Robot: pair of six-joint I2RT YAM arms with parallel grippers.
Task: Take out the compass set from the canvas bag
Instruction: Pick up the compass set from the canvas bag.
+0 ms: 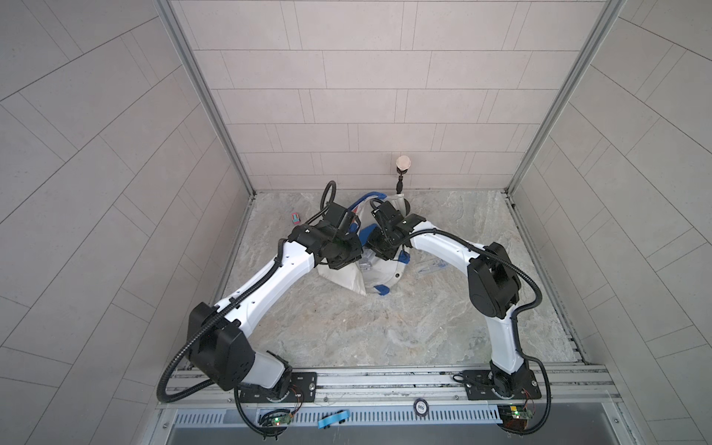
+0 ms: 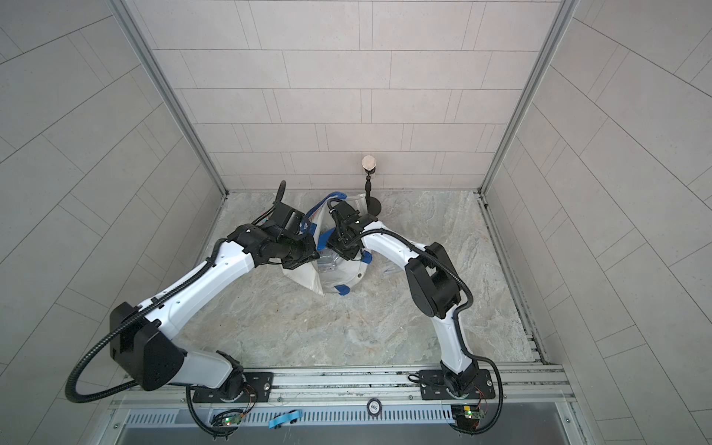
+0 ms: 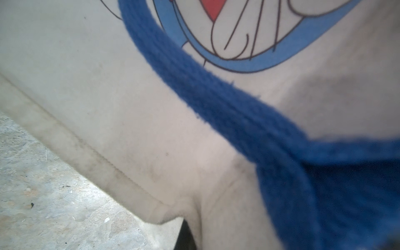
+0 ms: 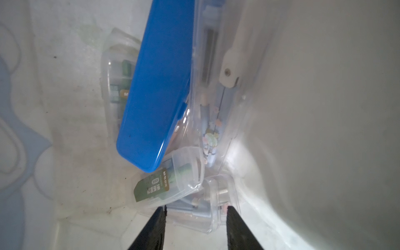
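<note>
The slim clear compass pack lies uncovered beside the blue hard case, so my right gripper should move outward and down onto the pack's near end (image 4: pixel 213 143) next.
The white canvas bag (image 1: pixel 346 279) (image 2: pixel 304 279) lies slumped at the back middle of the table, with both arms at it. In the left wrist view its cloth (image 3: pixel 108 97), blue strap (image 3: pixel 216 97) and cartoon print fill the picture. The cloth bunches over my left gripper, which is pinched shut on it, leaving only a dark sliver of one finger (image 3: pixel 186 238) showing. My right gripper (image 4: pixel 195 208) is inside the bag, jaws apart. The end of a clear grey-blue compass set pack (image 4: pixel 194 214) lies between its tips. A green pack (image 4: pixel 171 179) rests just beyond. Another clear pack (image 1: pixel 431 266) (image 2: pixel 393 267) lies on the table right of the bag.
A blue hard case (image 4: pixel 158 86) stands on the packs inside the bag, with further clear packs (image 4: pixel 216 86) behind it. A small red-and-teal toy (image 1: pixel 296 219) sits at the back left. A stand with a round black base (image 2: pixel 371 208) is at the back wall.
</note>
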